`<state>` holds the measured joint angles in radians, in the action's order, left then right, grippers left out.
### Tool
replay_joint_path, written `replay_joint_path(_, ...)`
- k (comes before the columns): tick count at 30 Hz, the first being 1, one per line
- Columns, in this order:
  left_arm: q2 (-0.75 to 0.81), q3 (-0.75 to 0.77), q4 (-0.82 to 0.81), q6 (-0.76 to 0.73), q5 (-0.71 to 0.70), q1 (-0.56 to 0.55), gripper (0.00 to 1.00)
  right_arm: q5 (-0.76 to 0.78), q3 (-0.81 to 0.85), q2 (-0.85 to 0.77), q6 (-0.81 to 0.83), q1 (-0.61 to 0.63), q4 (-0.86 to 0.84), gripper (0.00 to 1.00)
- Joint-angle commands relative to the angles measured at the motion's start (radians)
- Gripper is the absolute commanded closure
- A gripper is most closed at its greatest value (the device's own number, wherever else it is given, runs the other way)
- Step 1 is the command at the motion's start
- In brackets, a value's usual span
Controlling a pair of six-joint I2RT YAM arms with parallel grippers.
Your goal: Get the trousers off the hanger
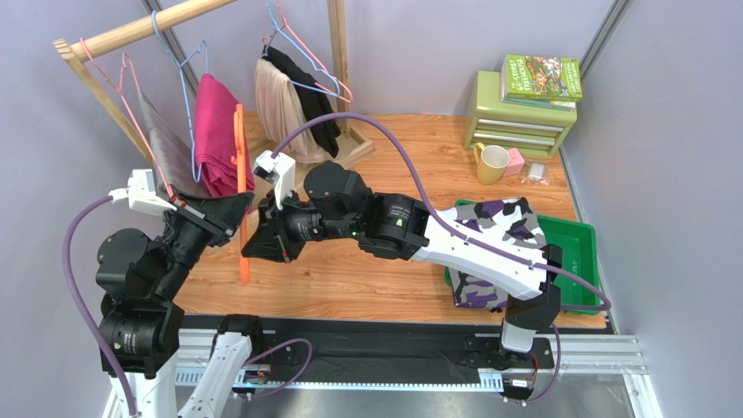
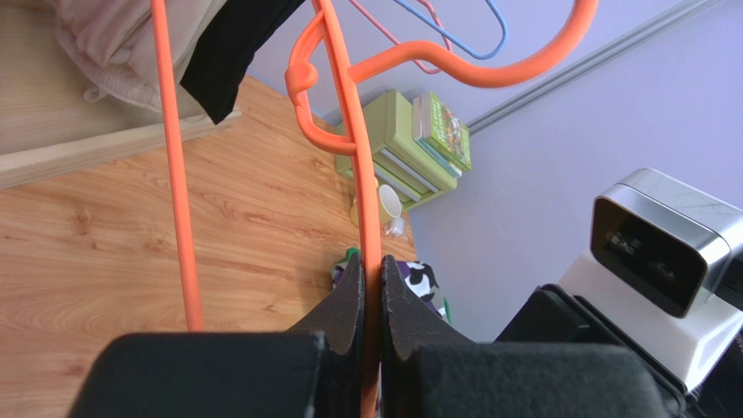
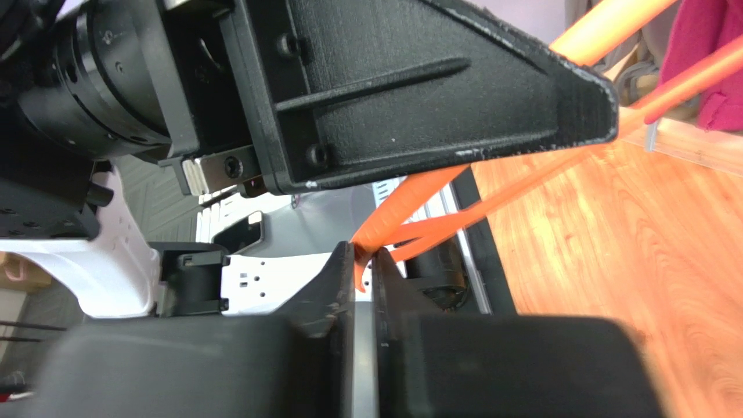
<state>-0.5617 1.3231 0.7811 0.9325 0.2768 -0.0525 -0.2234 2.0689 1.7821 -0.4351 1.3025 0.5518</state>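
Note:
The left gripper next needs to move the empty orange hanger outward to the bare part of the wooden bar, hook it there and let go of the hanger's bar.
An empty orange hanger stands upright over the table, held by both grippers. My left gripper is shut on its bar, which runs between the fingertips in the left wrist view. My right gripper is shut on the hanger's lower end, pinched at the fingertips. The magenta pink trousers hang folded over a blue hanger on the wooden rail. The camouflage trousers lie in the green tray, partly under my right arm.
A grey garment, a beige garment and a black garment also hang from the rail. A green drawer box with a book on top, a yellow mug and small items stand at the back right.

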Motion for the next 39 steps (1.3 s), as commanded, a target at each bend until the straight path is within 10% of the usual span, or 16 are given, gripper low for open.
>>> replay_joint_path(1, -0.003, 0.008, -0.063, 0.026, 0.036, -0.004, 1.00, -0.057, -0.003, -0.021, -0.077, -0.003, -0.107, 1.00)
replay_joint_path(26, -0.010, -0.059, -0.123, 0.115, 0.119, -0.004, 1.00, -0.142, -0.096, -0.137, -0.097, -0.111, -0.116, 1.00)
replay_joint_path(32, -0.052, 0.002, -0.092, 0.115, -0.060, -0.004, 1.00, 0.074, -0.141, -0.263, -0.042, -0.114, 0.072, 0.61)
replay_joint_path(39, -0.227, 0.128, -0.072, 0.131, -0.188, -0.004, 1.00, 0.298, -0.355, -0.539, -0.027, -0.112, 0.143, 0.53)
